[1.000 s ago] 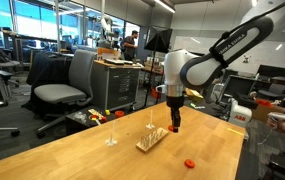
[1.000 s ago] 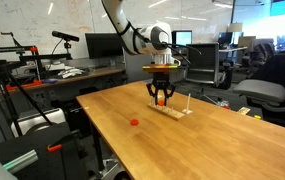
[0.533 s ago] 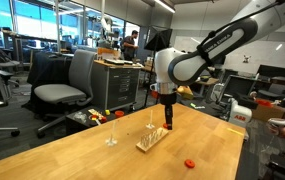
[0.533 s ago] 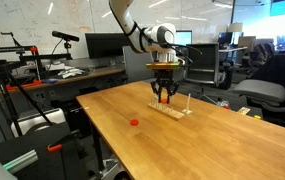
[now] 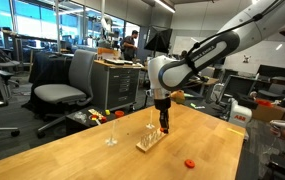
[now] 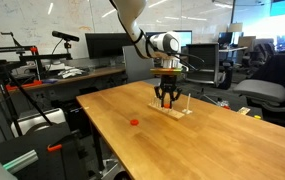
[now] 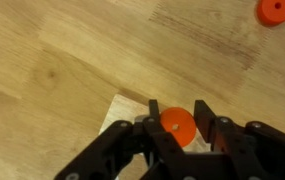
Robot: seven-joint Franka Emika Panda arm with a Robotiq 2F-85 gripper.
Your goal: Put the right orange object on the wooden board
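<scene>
Next, my gripper lowers the small red-orange disc a little, straight onto the pale board's end (image 5: pixel 161 137) (image 7: pixel 127 113), and releases it, because it hangs just above that spot.
My gripper (image 7: pixel 179 130) is shut on a small red-orange disc with a centre hole (image 7: pixel 174 120). It hangs just above one end of the small pale wooden board (image 7: pixel 122 110). Both exterior views show the gripper (image 5: pixel 164 129) (image 6: pixel 165 102) over the board (image 5: pixel 150 140) (image 6: pixel 174 109), whose thin pegs stand upright. The held disc shows between the fingers there. The look-alike red-orange piece (image 5: pixel 190 162) (image 6: pixel 134 122) lies loose on the tabletop, away from the board; it also shows at the top right of the wrist view (image 7: pixel 275 10).
The large light wooden tabletop (image 5: pixel 82 155) carries the board. A thin off-white upright stand (image 5: pixel 110 132) is near the board. Office chairs (image 5: pixel 64 85) and desks stand beyond the table edges.
The gripper, still holding the disc, has moved sideways from beside the board to over its end. The loose piece has not moved.
</scene>
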